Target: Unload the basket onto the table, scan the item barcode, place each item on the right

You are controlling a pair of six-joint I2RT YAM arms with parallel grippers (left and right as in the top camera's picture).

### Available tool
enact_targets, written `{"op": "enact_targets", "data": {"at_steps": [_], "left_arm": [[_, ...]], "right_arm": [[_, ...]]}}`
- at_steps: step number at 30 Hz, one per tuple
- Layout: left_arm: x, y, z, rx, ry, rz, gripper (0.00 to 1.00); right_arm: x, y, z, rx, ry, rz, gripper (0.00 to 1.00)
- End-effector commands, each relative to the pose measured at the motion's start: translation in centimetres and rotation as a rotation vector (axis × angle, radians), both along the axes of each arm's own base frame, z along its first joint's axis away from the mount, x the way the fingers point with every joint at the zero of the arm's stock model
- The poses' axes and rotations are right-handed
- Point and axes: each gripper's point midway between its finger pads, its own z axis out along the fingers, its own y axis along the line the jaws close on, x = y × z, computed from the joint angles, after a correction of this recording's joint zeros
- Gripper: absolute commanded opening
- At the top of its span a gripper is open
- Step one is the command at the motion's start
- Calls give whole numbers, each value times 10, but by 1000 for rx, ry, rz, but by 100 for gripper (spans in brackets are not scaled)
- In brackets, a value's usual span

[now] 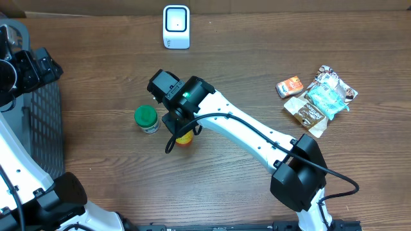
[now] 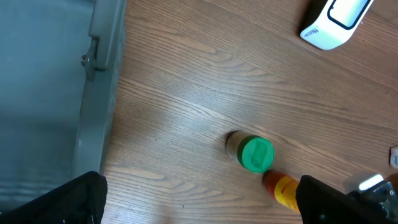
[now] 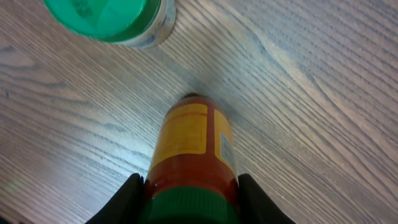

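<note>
Bare wood lies to the right in the overhead view, clear of the jar. My right gripper should next turn and shift the bottle (image 1: 184, 137) over there and release it.
A red sauce bottle (image 3: 189, 149) with a yellow label and green cap stands upright on the wooden table. My right gripper (image 3: 191, 190) is shut on it just below the cap, with one black finger pressed against each side. From overhead the bottle (image 1: 184, 137) shows only as an orange patch under the right wrist (image 1: 183, 102). The white barcode scanner (image 1: 176, 27) stands at the far edge of the table, and its corner (image 2: 336, 22) appears in the left wrist view. My left gripper (image 2: 199, 199) hangs wide open and empty by the basket, well left of the bottle (image 2: 281, 188).
A green-lidded jar (image 1: 146, 119) stands just left of the bottle, close to the right gripper. Several snack packets (image 1: 321, 99) lie at the right. A grey basket (image 1: 38, 128) fills the left edge under the left arm.
</note>
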Motion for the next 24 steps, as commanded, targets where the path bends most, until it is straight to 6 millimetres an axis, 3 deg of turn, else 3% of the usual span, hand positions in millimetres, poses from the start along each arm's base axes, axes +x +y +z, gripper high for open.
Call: {"op": "enact_targets", "data": {"at_steps": [1,4,8,14,19,24], "left_arm": [[1,0,-3,2,7,-19,100],[1,0,-3,2,7,-19,99],[1,0,-3,2,7,-19,99],[1,0,-3,2,7,-19,100],[1,0,-3,2,7,-19,100],[1,0,-3,2,7,-19,100]], "right_arm": [[5,6,33,46,-72,93,25],[5,6,50,57,-120,199,26],[-1,-1,67,8,-205,537,19],[-15,-18,65,-109,-227,1014,15],[-17,-22,61,-106,-225,1192,15],[-16,-28,54,-80,-207,1265,14]]}}
